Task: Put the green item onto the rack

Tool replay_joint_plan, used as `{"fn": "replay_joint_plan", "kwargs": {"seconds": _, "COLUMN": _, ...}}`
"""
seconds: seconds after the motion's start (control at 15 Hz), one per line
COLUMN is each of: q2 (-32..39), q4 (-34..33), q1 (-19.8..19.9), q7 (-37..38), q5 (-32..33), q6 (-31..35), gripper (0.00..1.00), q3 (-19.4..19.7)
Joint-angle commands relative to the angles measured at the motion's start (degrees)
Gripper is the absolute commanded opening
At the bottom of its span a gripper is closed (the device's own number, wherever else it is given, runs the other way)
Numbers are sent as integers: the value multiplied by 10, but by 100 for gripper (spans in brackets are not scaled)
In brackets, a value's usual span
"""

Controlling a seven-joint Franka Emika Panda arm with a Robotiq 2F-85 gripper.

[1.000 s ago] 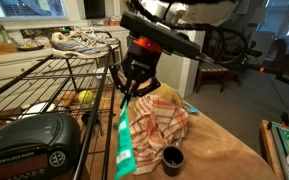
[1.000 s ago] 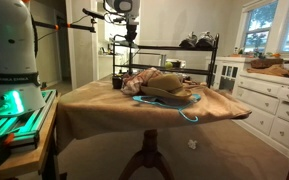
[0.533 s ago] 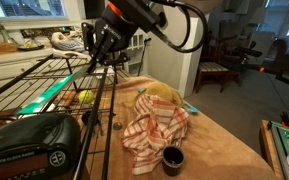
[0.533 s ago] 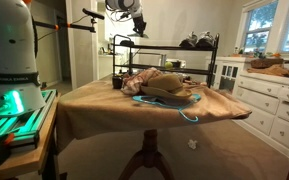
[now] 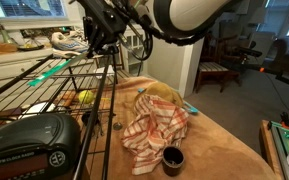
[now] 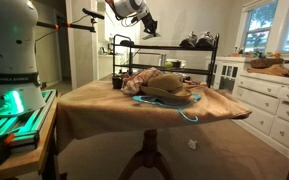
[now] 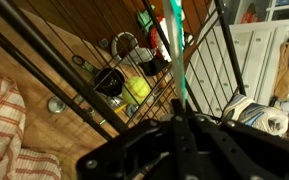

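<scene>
Next, the gripper carries the green item down and toward the radio onto the bars of the rack's top shelf, as the green item still hangs above the rack (image 5: 19,82).
The green item (image 5: 50,72) is a long bright-green strip held out flat over the top tier of the black wire rack (image 5: 19,82). My gripper (image 5: 92,52) is shut on one end of it, above the rack's top edge. In the wrist view the strip (image 7: 176,50) runs from my shut fingers (image 7: 181,118) out across the rack's bars. In an exterior view the gripper (image 6: 147,28) hangs above the rack (image 6: 174,48); the strip shows there as a small flat piece in the fingers.
A striped cloth (image 5: 154,125) and a small black cup (image 5: 172,158) lie on the brown table. A radio (image 5: 29,140), a yellow-green ball (image 5: 84,98) and sneakers (image 5: 74,40) sit on the rack's tiers.
My gripper has lifted the green strip from above the striped cloth and carried it up and over the rack's top tier. The strip has swung from hanging down to lying nearly level.
</scene>
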State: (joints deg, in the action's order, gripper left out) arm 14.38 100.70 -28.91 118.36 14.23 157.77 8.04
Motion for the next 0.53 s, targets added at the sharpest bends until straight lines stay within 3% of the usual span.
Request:
{"fn": "replay_joint_plan", "kwargs": {"seconds": 0.0, "q2": 55, "q4": -48, "q1": -56, "q7": 139, "q5": 57, "q6": -21, "gripper": 0, "q3": 32}}
{"fn": "replay_joint_plan", "kwargs": {"seconds": 0.13, "q2": 79, "q4": -61, "q1": -76, "q7": 179, "q5": 64, "q6": -28, "gripper": 0, "q3": 36}}
{"fn": "replay_joint_plan", "kwargs": {"seconds": 0.2, "q2": 88, "q4": -69, "q1": -60, "q7": 202, "q5": 80, "q6": -33, "gripper": 0, "q3": 11}}
{"fn": "replay_joint_plan", "kwargs": {"seconds": 0.47, "q2": 112, "q4": -88, "q1": -69, "q7": 247, "q5": 89, "q6": -37, "gripper": 0, "q3": 7}}
